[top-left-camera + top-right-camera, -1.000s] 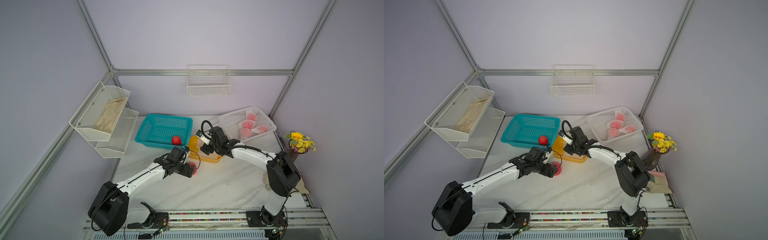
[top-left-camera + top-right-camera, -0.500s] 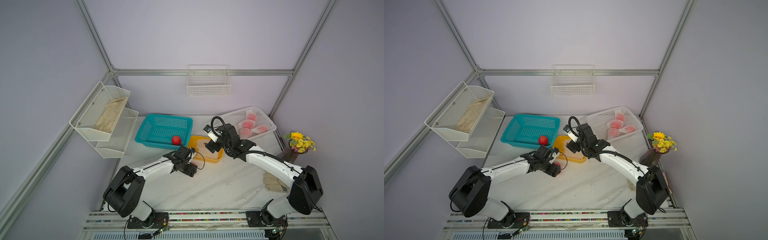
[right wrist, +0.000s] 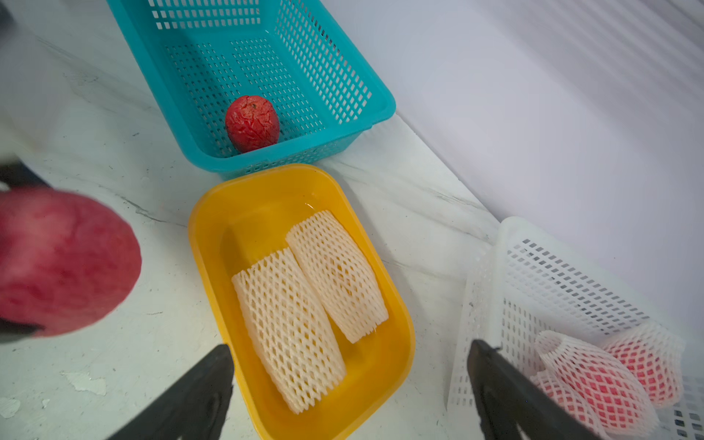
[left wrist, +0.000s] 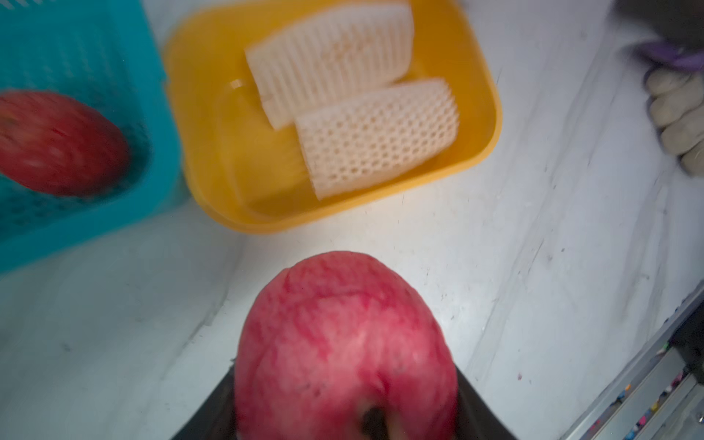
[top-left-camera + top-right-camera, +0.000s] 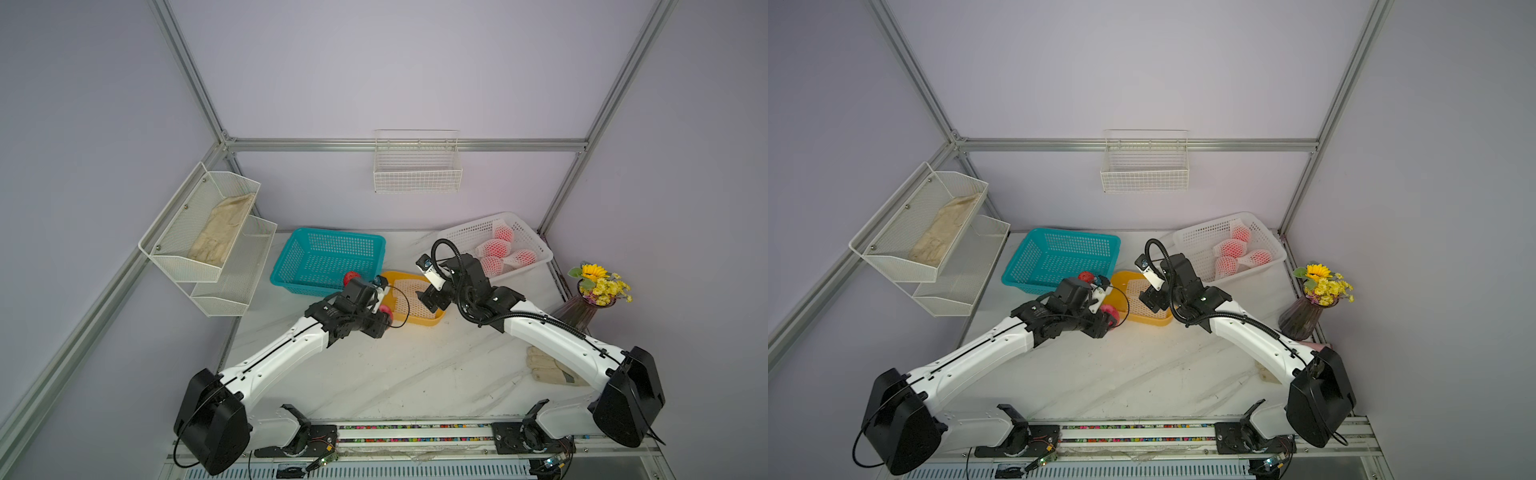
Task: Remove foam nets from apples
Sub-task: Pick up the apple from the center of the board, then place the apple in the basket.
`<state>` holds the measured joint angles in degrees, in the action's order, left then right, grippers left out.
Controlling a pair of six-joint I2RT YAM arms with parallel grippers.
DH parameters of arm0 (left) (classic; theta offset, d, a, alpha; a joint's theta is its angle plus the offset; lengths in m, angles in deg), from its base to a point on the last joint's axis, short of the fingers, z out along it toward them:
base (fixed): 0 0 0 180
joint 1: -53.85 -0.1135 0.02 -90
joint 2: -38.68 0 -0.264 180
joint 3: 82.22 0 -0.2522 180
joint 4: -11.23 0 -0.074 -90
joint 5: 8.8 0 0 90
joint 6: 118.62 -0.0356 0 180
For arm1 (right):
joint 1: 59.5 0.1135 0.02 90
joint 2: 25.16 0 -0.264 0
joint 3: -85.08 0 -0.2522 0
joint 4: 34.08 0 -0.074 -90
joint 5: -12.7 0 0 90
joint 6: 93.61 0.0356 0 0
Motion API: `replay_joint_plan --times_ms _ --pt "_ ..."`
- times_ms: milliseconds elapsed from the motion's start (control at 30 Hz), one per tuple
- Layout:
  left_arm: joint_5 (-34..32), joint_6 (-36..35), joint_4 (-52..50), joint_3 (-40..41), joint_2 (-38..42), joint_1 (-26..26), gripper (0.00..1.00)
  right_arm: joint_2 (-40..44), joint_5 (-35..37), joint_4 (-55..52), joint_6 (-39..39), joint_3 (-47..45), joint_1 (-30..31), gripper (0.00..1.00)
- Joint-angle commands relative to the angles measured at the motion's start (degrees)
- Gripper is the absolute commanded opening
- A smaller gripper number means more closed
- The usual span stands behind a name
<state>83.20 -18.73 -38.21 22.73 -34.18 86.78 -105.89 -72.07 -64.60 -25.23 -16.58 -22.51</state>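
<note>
The left gripper carries the apple outward over the rim of the teal basket [image 5: 328,249] next, then lowers to release it beside the bare apple there.
My left gripper [image 4: 344,404] is shut on a bare red apple [image 4: 346,343], held just above the table beside the yellow tray [image 4: 476,76]; in both top views the apple [image 5: 385,311] [image 5: 1111,312] peeks out past the gripper. Two empty foam nets [image 3: 289,327] [image 3: 337,274] lie flat in the tray [image 3: 213,213]. My right gripper [image 3: 350,348] hangs open over the tray's near end with nothing between its fingers [image 5: 430,300]. Another bare apple [image 3: 252,122] [image 5: 351,277] sits in the teal basket [image 5: 328,249]. Several netted apples [image 5: 494,249] lie in the white basket [image 5: 461,232].
A vase of yellow flowers [image 5: 598,286] stands at the right edge, with a pale glove [image 5: 552,370] on the table under my right arm. Wire shelves [image 5: 208,241] hang on the left wall and a wire basket [image 5: 417,166] on the back wall.
My left jaws have closed onto the bare apple and carried it slightly toward the baskets. The right gripper has drifted a little to the right over the tray, still open.
</note>
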Motion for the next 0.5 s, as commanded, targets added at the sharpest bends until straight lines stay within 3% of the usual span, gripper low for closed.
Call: replay_joint_plan --times_ms 0,133,233,467 --pt "-4.77 -1.76 -4.26 -11.49 -1.85 -7.67 0.42 -0.25 0.07 0.69 1.31 -0.67 0.18 0.97" --pt "-4.92 -0.16 -4.63 -20.11 -11.82 -20.22 0.43 -0.57 -0.14 2.46 2.68 -1.89 0.18 0.97" --pt "-5.12 0.82 -2.41 -24.56 -19.73 -25.97 0.43 -0.78 -0.76 3.42 3.37 -2.65 0.16 0.97" --pt "-3.23 3.51 -2.11 -31.71 -36.94 -29.50 0.41 -1.93 0.08 5.10 3.60 -4.21 0.18 0.97"
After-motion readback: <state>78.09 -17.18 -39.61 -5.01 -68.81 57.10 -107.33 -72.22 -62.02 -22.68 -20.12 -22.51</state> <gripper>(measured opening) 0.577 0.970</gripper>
